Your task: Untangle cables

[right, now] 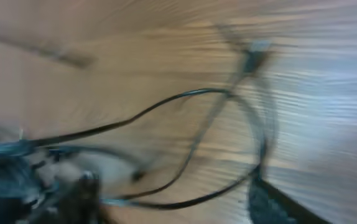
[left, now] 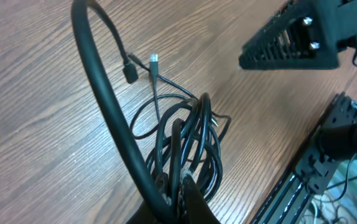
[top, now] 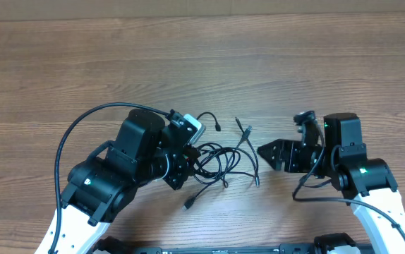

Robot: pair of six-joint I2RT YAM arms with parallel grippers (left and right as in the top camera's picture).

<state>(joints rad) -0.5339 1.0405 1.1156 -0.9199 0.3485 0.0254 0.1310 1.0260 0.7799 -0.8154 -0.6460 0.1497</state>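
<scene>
Next, my left gripper moves over the tabletop between the grippers, to its right in the overhead view, and lets go there to loosen the bunched loops.
The cables [top: 220,164] lie as a tangle of thin black cords at the table's front middle, with plug ends [top: 245,130] splayed out around it. My left gripper [top: 187,161] is shut on the tangle's left side. In the left wrist view its fingertips [left: 188,186] pinch several looped cables [left: 194,137], and a silvery-tipped plug [left: 154,60] lies beyond them. My right gripper [top: 264,150] stands open just right of the tangle. The right wrist view is blurred. There a cable loop [right: 191,143] crosses between the spread jaws of the right gripper [right: 178,205], and one finger [right: 272,199] shows.
A held black cable of the tangle [left: 101,87] arcs across the left wrist view, close to the camera. The right arm's finger [left: 287,43] shows at that view's top right, and the table's front rail [left: 315,162] at lower right. Bare wooden table [top: 202,63] stretches behind the tangle.
</scene>
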